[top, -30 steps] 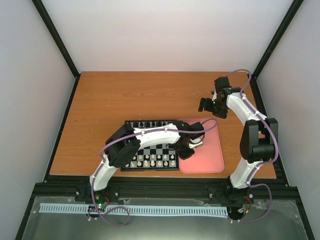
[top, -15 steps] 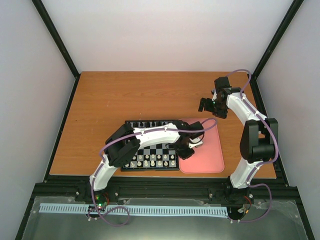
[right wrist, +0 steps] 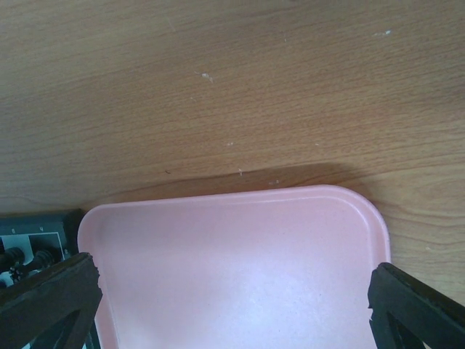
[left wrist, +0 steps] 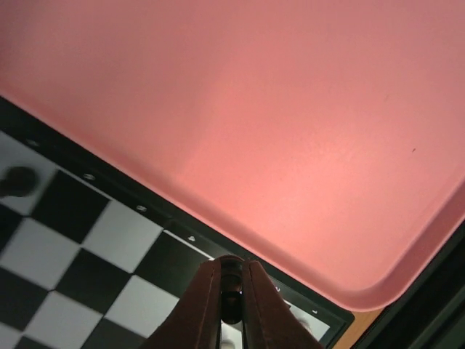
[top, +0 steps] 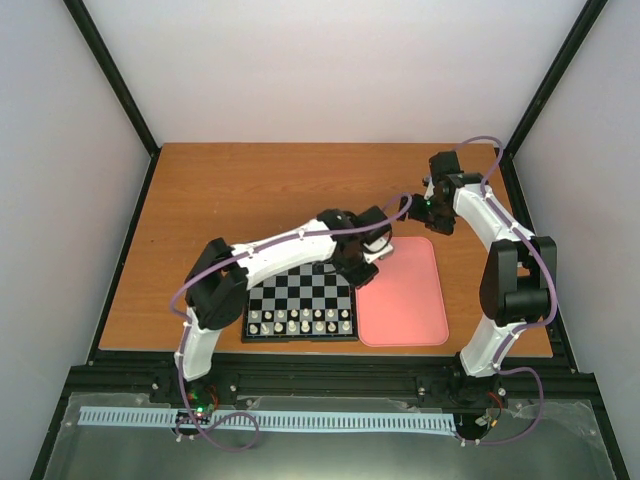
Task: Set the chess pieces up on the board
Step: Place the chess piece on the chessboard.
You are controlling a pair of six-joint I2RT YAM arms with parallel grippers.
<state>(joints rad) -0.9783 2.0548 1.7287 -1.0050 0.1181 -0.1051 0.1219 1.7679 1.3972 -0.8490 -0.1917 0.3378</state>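
Observation:
The small black piece belongs at the board's far corner, opposite the white rows. My left gripper should move to its left in the top view to that corner, then lower the piece and let it go.
My left gripper (top: 362, 264) reaches over the far right corner of the board (top: 300, 298). In the left wrist view it (left wrist: 232, 265) is shut on a small black chess piece (left wrist: 232, 299), held above the board's border (left wrist: 109, 190) beside the pink tray. Another black piece (left wrist: 17, 182) stands on a pale square at the left. My right gripper (top: 428, 208) hovers over the table behind the tray. It (right wrist: 232, 298) is wide open and empty. Black pieces (right wrist: 16, 259) show at the board's corner (right wrist: 36, 231). The left arm hides the far row in the top view.
The pink tray (top: 408, 292) lies right of the board, touching it, and nothing shows in it (left wrist: 305, 116) (right wrist: 240, 269). Two rows of white pieces (top: 300, 320) fill the board's near side. Wooden table (top: 250, 190) lies beyond, with walls on three sides.
My left arm has swung from the board's right edge by the tray's middle to the board's far right corner. The right arm has hardly moved.

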